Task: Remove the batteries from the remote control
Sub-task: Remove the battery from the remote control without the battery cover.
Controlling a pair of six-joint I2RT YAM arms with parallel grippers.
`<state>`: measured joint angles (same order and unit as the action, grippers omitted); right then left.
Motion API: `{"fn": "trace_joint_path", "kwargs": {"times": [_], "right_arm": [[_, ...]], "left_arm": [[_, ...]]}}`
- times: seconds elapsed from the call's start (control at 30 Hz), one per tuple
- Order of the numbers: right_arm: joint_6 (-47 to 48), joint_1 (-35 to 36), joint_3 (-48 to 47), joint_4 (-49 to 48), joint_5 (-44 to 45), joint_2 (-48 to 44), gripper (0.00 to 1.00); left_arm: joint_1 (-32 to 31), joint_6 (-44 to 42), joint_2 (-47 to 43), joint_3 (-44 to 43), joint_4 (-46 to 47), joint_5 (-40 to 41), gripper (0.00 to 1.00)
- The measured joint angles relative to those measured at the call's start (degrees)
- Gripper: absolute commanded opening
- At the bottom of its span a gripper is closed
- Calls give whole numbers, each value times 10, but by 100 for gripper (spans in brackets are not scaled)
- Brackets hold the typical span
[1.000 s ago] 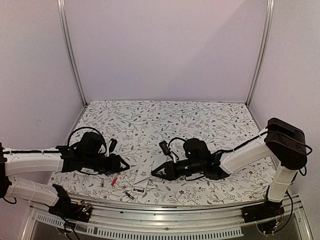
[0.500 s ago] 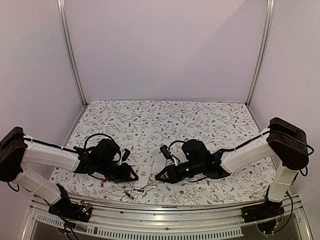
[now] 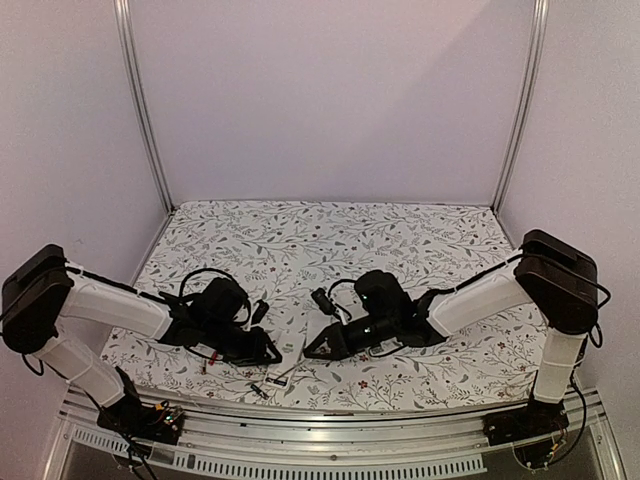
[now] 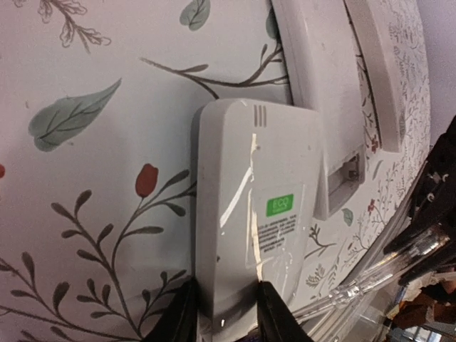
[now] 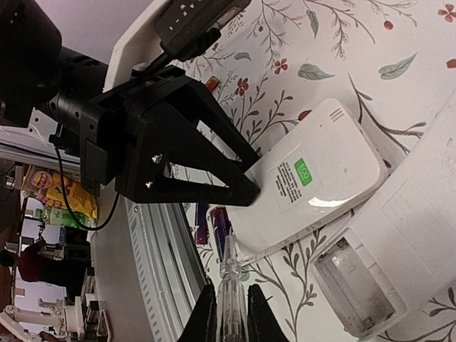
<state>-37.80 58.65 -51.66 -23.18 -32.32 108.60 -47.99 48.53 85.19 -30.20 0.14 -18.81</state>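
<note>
Next, my right gripper will lift the tool (image 5: pixel 229 271), carry it right in the top view, lower and release, as open floral cloth lies there clear of the remotes.
The white remote control (image 4: pixel 313 78) lies face down with its battery compartment (image 5: pixel 356 279) open and empty. A second white remote (image 4: pixel 246 228), marked by a green sticker, lies beside it. My left gripper (image 4: pixel 224 308) is shut on that remote's near end, one black finger on each side. My right gripper (image 5: pixel 229 305) is shut on a clear pen-like tool (image 5: pixel 229 271) whose tip is at a battery in the open compartment of the remote with the green sticker. One dark battery lies just past the remote with the green sticker, near the table's front, and another is still in that remote's compartment. In the top view both grippers (image 3: pixel 270 355) (image 3: pixel 312 352) meet over the remote (image 3: pixel 292 345) with the green sticker.
A small red-orange battery (image 3: pixel 205 366) lies on the floral cloth left of the left gripper. The aluminium front rail (image 3: pixel 300 415) runs close below the work spot. White walls enclose the table on three sides.
My left arm has swung right to the remote with the green sticker and its jaws have narrowed onto it. The right gripper, still holding the tool, has shifted slightly left toward the remote.
</note>
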Motion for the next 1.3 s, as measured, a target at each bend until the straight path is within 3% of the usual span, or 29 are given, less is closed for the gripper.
{"fn": "trace_joint_path", "kwargs": {"times": [0.6,1.13,1.3], "right_arm": [[-111,-22,6,-69,-55,37,0],[-152,-25,20,-119,-73,40,0],[-150,-25,24,-118,-72,40,0]], "left_arm": [[0,-4,17,-4,26,-3,26],[0,-3,19,-4,30,0,25],[0,-3,18,-4,30,2,29]]}}
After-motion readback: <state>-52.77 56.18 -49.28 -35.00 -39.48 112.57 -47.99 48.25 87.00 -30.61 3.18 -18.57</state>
